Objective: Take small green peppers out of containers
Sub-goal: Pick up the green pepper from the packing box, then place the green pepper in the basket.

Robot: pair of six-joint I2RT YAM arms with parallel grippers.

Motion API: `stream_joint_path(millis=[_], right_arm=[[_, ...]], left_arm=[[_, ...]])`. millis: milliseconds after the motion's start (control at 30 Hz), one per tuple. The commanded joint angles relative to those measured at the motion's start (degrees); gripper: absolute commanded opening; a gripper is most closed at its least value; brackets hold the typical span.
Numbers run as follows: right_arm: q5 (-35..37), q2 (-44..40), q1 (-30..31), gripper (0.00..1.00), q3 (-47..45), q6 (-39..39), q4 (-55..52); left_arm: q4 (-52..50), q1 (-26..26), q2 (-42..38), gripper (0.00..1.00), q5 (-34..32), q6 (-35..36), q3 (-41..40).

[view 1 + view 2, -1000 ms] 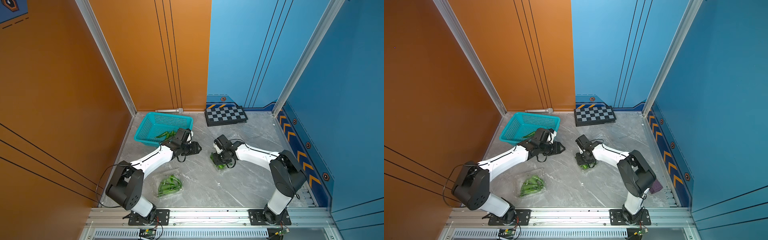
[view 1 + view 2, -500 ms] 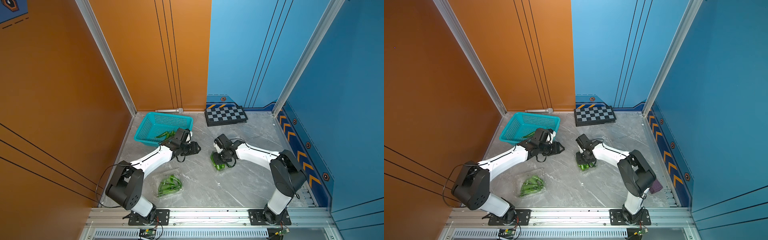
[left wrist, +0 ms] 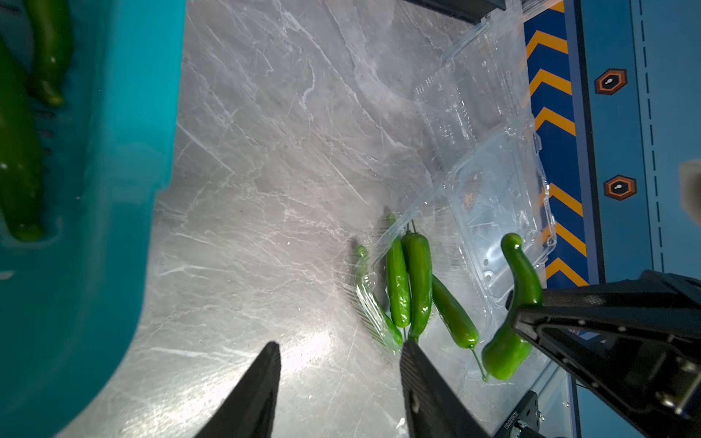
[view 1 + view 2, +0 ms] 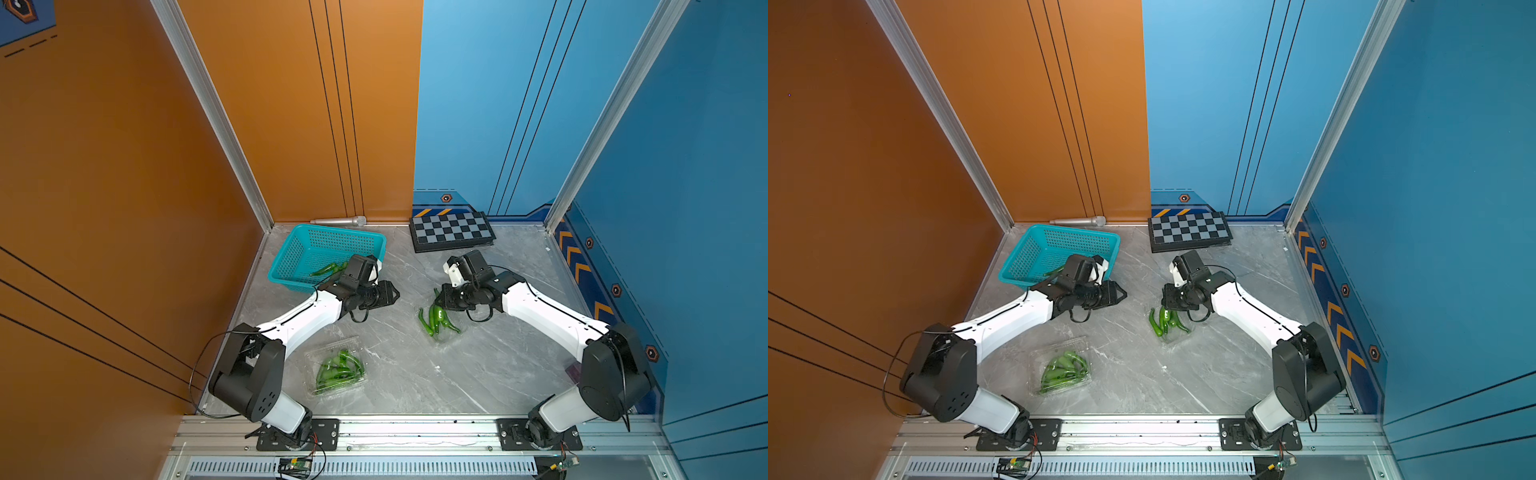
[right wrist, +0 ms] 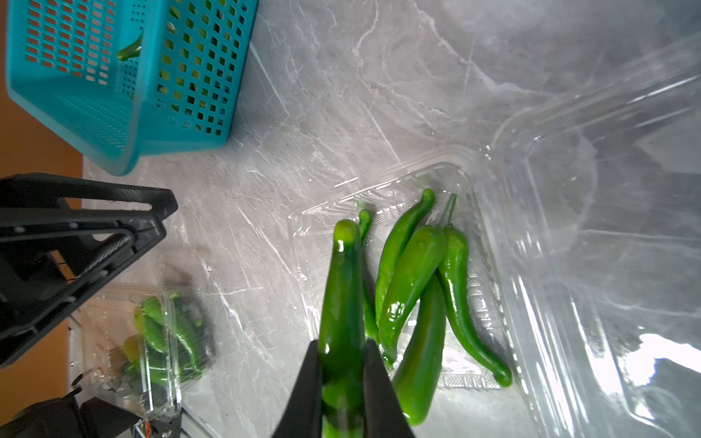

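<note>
The right gripper's pepper goes up and outward next, over the basket's end by the checkerboard, for release, since the teal basket holds other peppers.
An open clear container lies mid-table with several small green peppers in its tray. My right gripper is shut on one pepper, held just above that tray. My left gripper hovers open over bare table between the basket and the open container, nothing between its fingers. A closed container full of peppers sits near the front left.
A teal perforated basket at the back left holds a few peppers. A checkerboard and a silver microphone lie along the back wall. The open container's clear lid spreads beside its tray.
My right gripper has closed on a pepper in the open container and drawn back slightly with it. The left arm has stayed put.
</note>
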Motion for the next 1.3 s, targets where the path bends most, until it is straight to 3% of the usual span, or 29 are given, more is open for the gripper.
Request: stream_joint_path(millis=[0,300,500,733,1033,1267], right_arm=[[-3.30,-2.68,-0.98,0.07,1.05,2.72,1.17],[-6.54,-7.68,-3.39,0.08,2.86,4.65,1.16],[-7.40,-4.44,-2.77,0.08,10.70,5.00,1.98],[-11.56,8.56,0.94,0.09,25.34,5.74,9.78],[-13.07,32.49,6.83,0.10,52.46,3.52,9.95],[-13.73,49.23,8.73,0.14,67.61,4.96,11.07]], left_arm=[[0.45,0.79,-1.70,0.53,1.51,-0.01,0.26],[0.37,3.51,-5.48,0.54,0.30,0.03,-0.86],[-2.18,6.69,-9.78,0.53,0.49,0.83,-0.44],[-4.29,12.95,-19.75,0.54,-5.32,-0.15,-4.77],[-9.43,22.09,-27.88,0.55,-2.11,-0.61,-8.81],[-11.67,24.15,-33.99,0.57,-0.83,-0.71,-11.29]])
